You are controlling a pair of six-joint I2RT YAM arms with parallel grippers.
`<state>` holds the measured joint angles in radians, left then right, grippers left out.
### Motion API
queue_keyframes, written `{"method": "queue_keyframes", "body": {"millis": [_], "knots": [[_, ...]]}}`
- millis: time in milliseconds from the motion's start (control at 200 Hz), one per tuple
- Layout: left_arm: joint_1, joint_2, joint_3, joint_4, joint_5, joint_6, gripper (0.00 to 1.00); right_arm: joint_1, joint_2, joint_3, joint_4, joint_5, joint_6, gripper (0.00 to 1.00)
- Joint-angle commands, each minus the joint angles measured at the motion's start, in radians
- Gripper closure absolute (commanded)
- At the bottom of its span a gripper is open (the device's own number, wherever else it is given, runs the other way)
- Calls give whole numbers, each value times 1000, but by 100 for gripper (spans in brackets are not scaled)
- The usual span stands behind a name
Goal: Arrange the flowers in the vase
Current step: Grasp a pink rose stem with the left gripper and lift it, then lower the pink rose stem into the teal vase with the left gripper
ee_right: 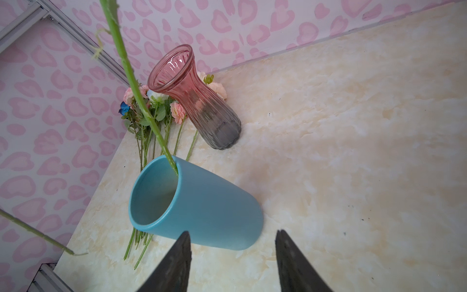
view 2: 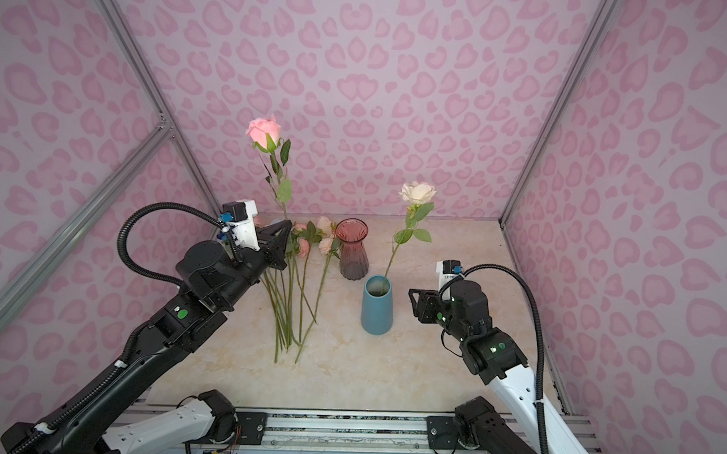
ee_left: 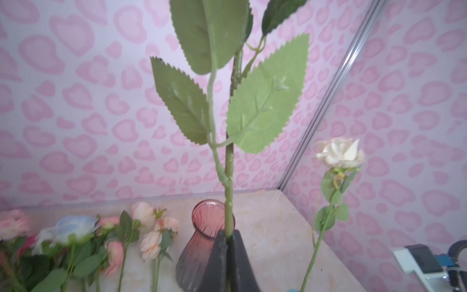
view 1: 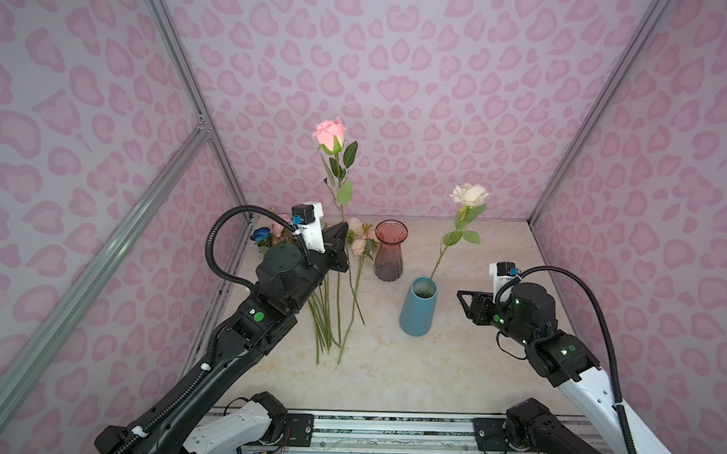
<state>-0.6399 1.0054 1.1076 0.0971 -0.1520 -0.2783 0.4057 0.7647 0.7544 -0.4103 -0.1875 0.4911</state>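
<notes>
The blue vase has room beside the cream rose (view 1: 470, 194), so my left gripper will next lift and move across to the blue vase's opening (view 1: 423, 288). Then it will come down to release the pink rose's stem inside.
My left gripper (view 1: 341, 232) (view 2: 287, 228) (ee_left: 228, 234) is shut on the stem (ee_left: 228, 177) of a pink rose (view 1: 329, 135) (view 2: 264, 133), which it holds upright above the table's back left. A cream rose (view 1: 470, 194) (view 2: 418, 192) (ee_left: 340, 153) stands in the blue vase (view 1: 418, 307) (view 2: 378, 305) (ee_right: 202, 207) and leans on its rim. Right of that vase, my right gripper (view 1: 461, 298) (view 2: 411, 296) (ee_right: 233, 232) is open and empty, pointing at the vase's base. Several more flowers (view 1: 359, 236) (view 2: 307, 242) (ee_left: 75, 227) (ee_right: 151, 106) lie on the table at the back left.
An empty red-to-grey glass vase (view 1: 389, 252) (view 2: 353, 250) (ee_left: 202, 242) (ee_right: 197, 101) stands behind the blue one, beside the lying flowers. Pink patterned walls and aluminium posts (view 1: 183, 88) close in the marble table (view 1: 452, 376). A metal rail (view 1: 388, 428) runs along the front.
</notes>
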Motion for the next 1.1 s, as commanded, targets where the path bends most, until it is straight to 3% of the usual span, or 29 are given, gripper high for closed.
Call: {"method": "queue_keyframes", "body": {"millis": [0,180,495,780,1095], "knots": [[-37,54,59,217,76,83,97,2,-19,-14,52,-5,31,43],[-140,224,193,320,74,143,97,-1,-27,-6,68,-8,55,41],[-193,412,291,384,55,135,97,-5,-59,-14,47,6,43,41],[-233,465,170,415,24,71,97,-13,-70,-35,36,-1,34,41],[-277,498,38,404,-5,-11,87,-12,-71,-59,51,-21,57,41]]}}
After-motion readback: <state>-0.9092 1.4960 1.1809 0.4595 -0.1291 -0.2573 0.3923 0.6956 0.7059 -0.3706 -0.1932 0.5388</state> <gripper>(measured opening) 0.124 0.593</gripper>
